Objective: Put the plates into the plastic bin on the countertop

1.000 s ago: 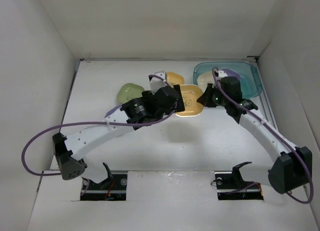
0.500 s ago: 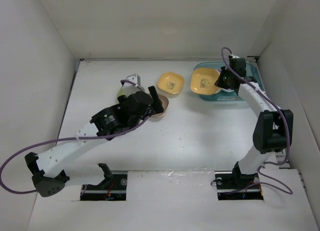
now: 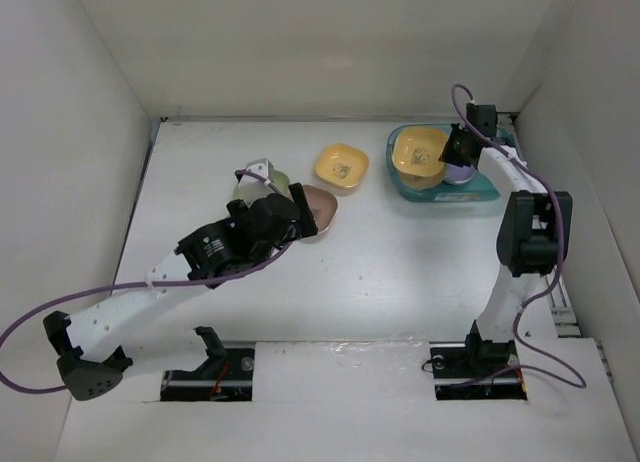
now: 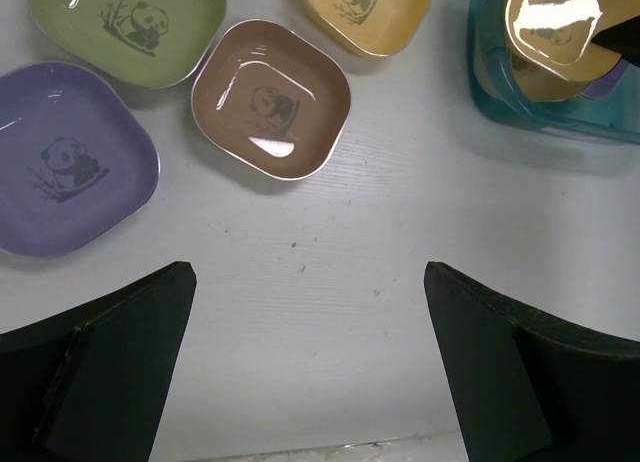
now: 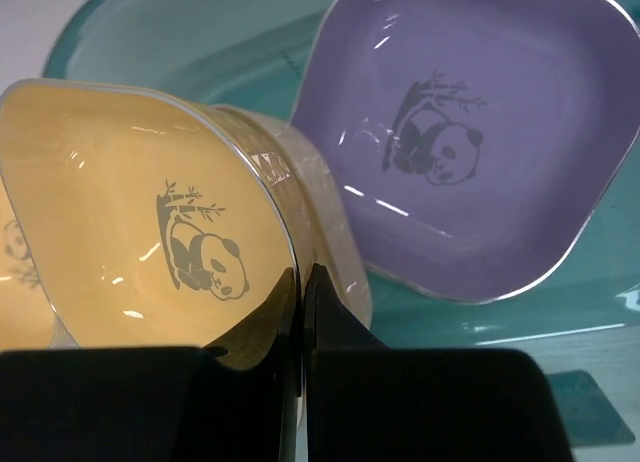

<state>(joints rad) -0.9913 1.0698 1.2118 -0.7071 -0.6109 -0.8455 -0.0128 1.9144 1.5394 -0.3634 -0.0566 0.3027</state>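
Note:
I need to lower my right gripper next and move it toward the right in the top view, over the purple plate [image 3: 458,173] [image 5: 468,134], because the yellow-orange plate still hangs tilted beside it.
My right gripper [image 5: 301,282] is shut on the rim of a yellow-orange plate [image 5: 150,232] and holds it tilted over the teal plastic bin [image 5: 200,42]. A purple plate [image 5: 470,132] lies in the bin, and a cream plate [image 5: 335,222] sits behind the held one. From above, the right gripper [image 3: 452,150] is over the bin [image 3: 500,187] at the back right. My left gripper [image 4: 305,322] is open and empty above the white countertop [image 4: 320,282]. Ahead of it lie a brown-pink plate [image 4: 272,97], a purple plate [image 4: 70,172], a green plate [image 4: 128,27] and a yellow-orange plate [image 4: 365,12].
White walls enclose the countertop [image 3: 400,272] on three sides. From above, the left gripper [image 3: 303,212] is at the brown-pink plate [image 3: 322,210], with the green plate [image 3: 268,182] partly under the arm and a yellow-orange plate [image 3: 342,166] beyond. The loose purple plate is hidden there.
My right gripper has carried the yellow-orange plate from the table's middle to the bin. My left arm has drawn back to the left, uncovering the brown-pink plate.

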